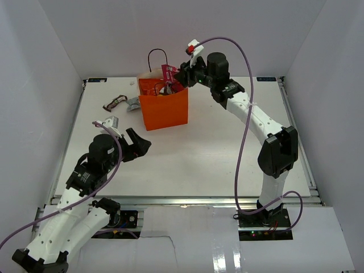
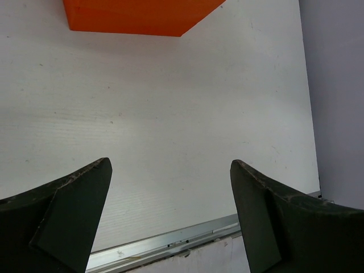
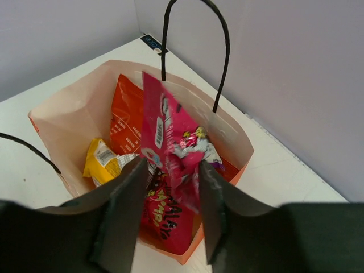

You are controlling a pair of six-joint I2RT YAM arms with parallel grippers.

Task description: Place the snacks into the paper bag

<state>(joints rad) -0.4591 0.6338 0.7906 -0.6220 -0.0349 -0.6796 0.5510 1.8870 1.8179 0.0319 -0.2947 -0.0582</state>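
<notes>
The robot's open left hand has to move outward and down onto the silver-grey packet (image 1: 133, 104) beside the bag next, because that snack is still outside on the tabletop.
The orange paper bag (image 1: 165, 111) stands upright at the back of the table, and its pale inside (image 3: 68, 99) shows in the right wrist view. My right gripper (image 1: 181, 77) hovers over its mouth. A magenta packet (image 3: 165, 133), blurred, hangs between the parted fingers of that gripper (image 3: 170, 165), its lower end inside the bag. In the bag lie a red chip bag (image 3: 126, 114), a yellow packet (image 3: 102, 162) and a red packet (image 3: 162, 213). My left gripper (image 1: 136, 145) is open and empty over bare table, with the bag's base (image 2: 136, 14) ahead of its fingers (image 2: 170, 165).
A dark brown packet (image 1: 114, 103) and a silver-grey packet (image 1: 133, 103) lie on the table left of the bag. White walls close in the table on three sides. A metal rail (image 2: 170, 242) runs along the near edge.
</notes>
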